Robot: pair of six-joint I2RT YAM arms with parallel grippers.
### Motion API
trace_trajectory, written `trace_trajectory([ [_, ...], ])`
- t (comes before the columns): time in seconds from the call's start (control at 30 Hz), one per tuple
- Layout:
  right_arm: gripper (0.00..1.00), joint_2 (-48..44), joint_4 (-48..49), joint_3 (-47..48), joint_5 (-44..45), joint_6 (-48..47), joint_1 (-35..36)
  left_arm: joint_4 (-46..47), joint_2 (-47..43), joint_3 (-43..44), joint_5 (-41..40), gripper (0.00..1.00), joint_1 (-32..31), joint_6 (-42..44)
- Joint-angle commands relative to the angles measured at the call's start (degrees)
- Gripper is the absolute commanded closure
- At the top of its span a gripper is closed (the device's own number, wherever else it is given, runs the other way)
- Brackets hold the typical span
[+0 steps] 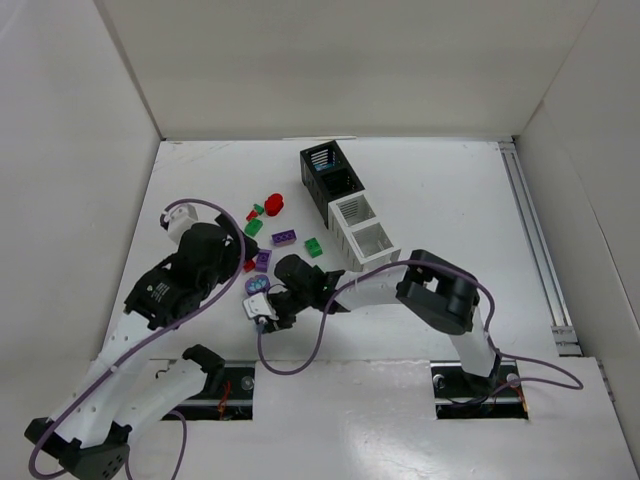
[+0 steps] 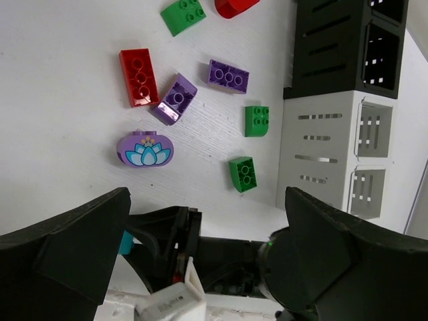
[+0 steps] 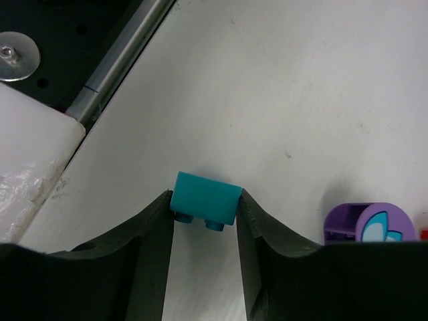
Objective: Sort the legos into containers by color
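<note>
Next, my right gripper lifts, carries the cyan lego outward over the bin and releases it there, since a blue piece already shows inside the far black bin (image 1: pixel 324 160).
My right gripper (image 3: pixel 204 207) is shut on a cyan lego (image 3: pixel 204 198), pinched between both fingertips just above the table; in the top view it (image 1: pixel 264 312) sits near the front left of centre. My left gripper (image 2: pixel 207 234) is open and empty, jaws wide apart, hovering over the right gripper; in the top view it (image 1: pixel 232 262) sits beside the scattered legos. On the table lie a red brick (image 2: pixel 139 77), two purple bricks (image 2: pixel 175 99) (image 2: pixel 228 75), green bricks (image 2: pixel 256 121) (image 2: pixel 242 174) (image 2: pixel 183 15) and a purple lotus piece (image 2: pixel 145 148). The containers are two black bins (image 1: pixel 330 175) and two white bins (image 1: pixel 362 228).
A red rounded piece (image 1: pixel 273 205) lies left of the black bins. The right arm's link (image 1: pixel 370 290) stretches across the table in front of the white bins. White walls enclose the table on three sides. A metal rail (image 1: pixel 535 245) runs along the right edge.
</note>
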Motion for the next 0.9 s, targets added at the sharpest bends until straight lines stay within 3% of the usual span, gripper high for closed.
trace_trajectory([
  [0.0,0.78,-6.5,2.7,-0.6,-2.3,0.0,0.0,0.2,-0.2,-1.6,-0.7,0.00,-0.3,0.0],
  [0.2,0.83,-18.5,-0.2,-2.5,-4.6,-0.8,-9.3,5.5,4.8,-2.7,2.0,0.00,-0.3,2.0],
  [0.37,0.80,-23.6,-11.6,1.9,1.4,-2.9,-23.1,10.7,8.5,-2.2,2.0,0.00,-0.3,4.2],
  [0.5,0.79,-19.0,-20.1,14.1,4.8,-4.7,-31.4,17.8,12.4,-2.2,8.2,0.00,5.2,10.2],
  [0.6,0.79,-15.1,-28.0,22.2,11.4,-7.3,-33.5,20.2,18.1,-1.1,13.3,0.00,11.7,14.2],
  [0.87,0.77,1.8,-34.6,45.9,17.9,-6.6,-35.2,23.3,29.7,5.4,12.0,0.00,17.2,20.2],
])
